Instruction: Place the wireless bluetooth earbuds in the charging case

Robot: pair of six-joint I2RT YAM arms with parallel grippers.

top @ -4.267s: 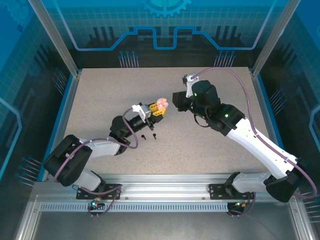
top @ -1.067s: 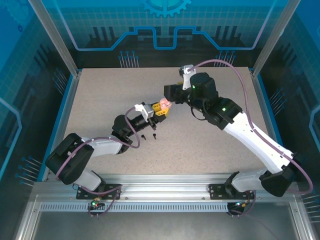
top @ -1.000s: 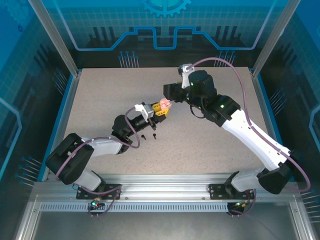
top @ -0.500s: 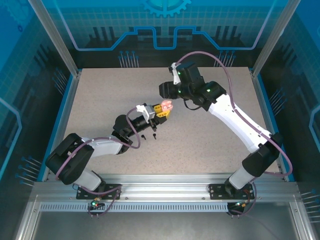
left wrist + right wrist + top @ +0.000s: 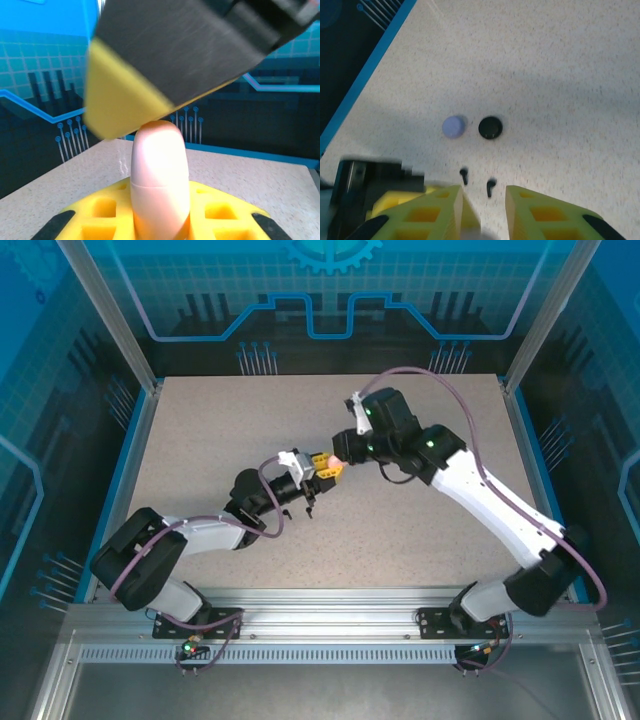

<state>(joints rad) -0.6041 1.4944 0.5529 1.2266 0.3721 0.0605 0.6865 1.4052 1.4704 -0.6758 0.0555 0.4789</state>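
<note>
Next, my left gripper tips downward and lowers to release the case on the bare table by my right gripper, since that spot is clear of the earbuds.
My left gripper (image 5: 325, 468) is shut on a pale pink charging case (image 5: 160, 175) that stands upright between its yellow pads, its seam line closed. My right gripper (image 5: 344, 447) hangs right over it, and one of its yellow-padded fingers (image 5: 145, 80) rests on the case's top. In the right wrist view the right gripper (image 5: 484, 192) has its jaws apart, with the table showing through the gap. Two black earbuds (image 5: 464, 175) (image 5: 490, 187) lie loose on the table below it, just in front of the left arm (image 5: 288, 512).
A round purple case (image 5: 454, 126) and a round black case (image 5: 490, 127) lie side by side on the speckled table (image 5: 420, 530), beyond the two black earbuds. A blue rail (image 5: 370, 75) marks the table's edge.
The right arm moved left, then came down onto the pink case, its jaws opening. The left gripper shifted slightly right, still holding the case.
</note>
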